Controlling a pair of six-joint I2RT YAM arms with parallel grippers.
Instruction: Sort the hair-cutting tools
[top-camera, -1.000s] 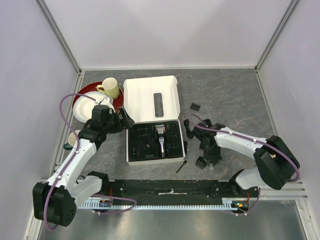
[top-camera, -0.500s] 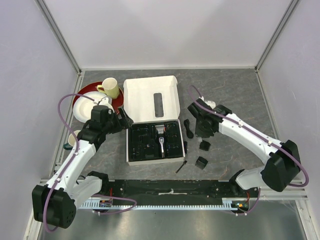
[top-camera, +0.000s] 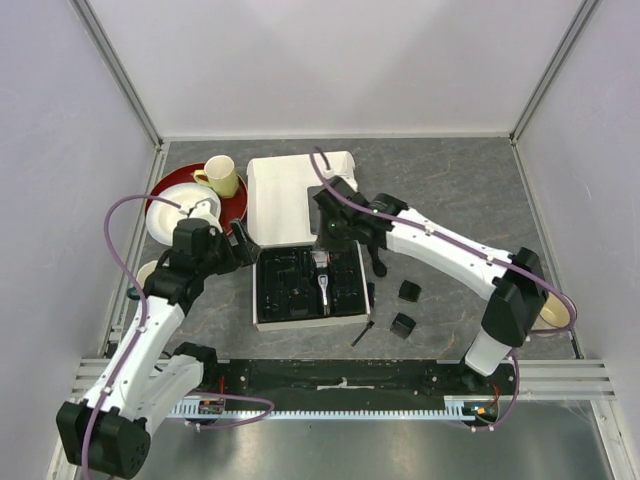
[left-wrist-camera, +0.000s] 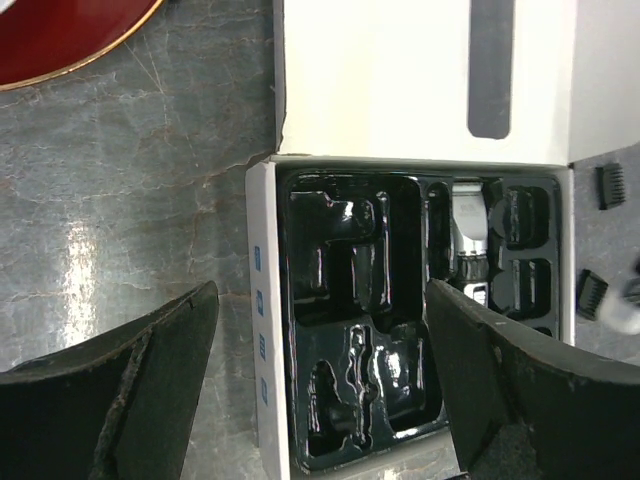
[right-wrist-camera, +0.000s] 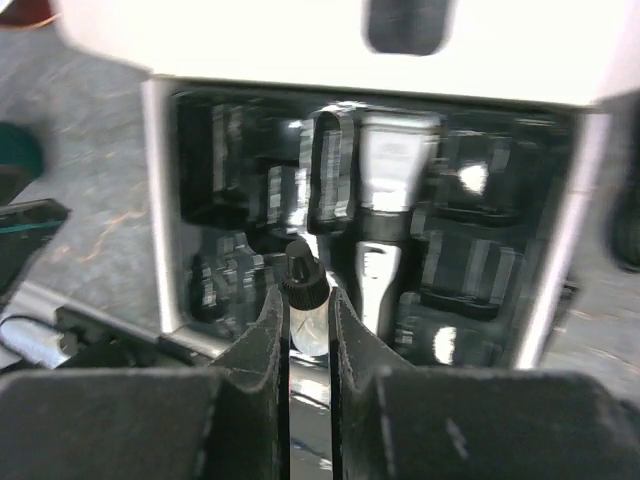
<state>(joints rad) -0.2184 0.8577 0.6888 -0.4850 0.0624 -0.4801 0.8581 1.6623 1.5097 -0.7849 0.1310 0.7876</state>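
My right gripper holds the bottle and should next move back, left in the top view, and down to release it, because the narrow hollow in the tray's near corner (top-camera: 270, 306) (right-wrist-camera: 207, 290) is empty.
The black-and-silver clipper (top-camera: 322, 277) lies in the black moulded tray (top-camera: 285, 292) of the open white box; it also shows in the left wrist view (left-wrist-camera: 468, 232) and the right wrist view (right-wrist-camera: 388, 190). My right gripper (top-camera: 334, 234) hovers over the tray's far edge, shut on a small clear bottle with a black cap (right-wrist-camera: 304, 296). My left gripper (top-camera: 247, 244) is open and empty at the box's left side (left-wrist-camera: 262, 330). Two comb attachments (top-camera: 409, 291) (top-camera: 403, 325), the coiled cord (top-camera: 378, 257) and the thin brush (top-camera: 362, 334) lie on the table right of the box.
A red plate (top-camera: 165, 190) with a white plate (top-camera: 175, 207) and a yellow mug (top-camera: 222, 176) sits at the back left. A cup (top-camera: 148, 277) stands by the left arm, another (top-camera: 550, 314) at the right edge. The box lid (top-camera: 285, 195) lies open behind the tray.
My right arm has swung from the table's front right, up and leftward, to above the tray. My left gripper has shifted slightly at the box's left side.
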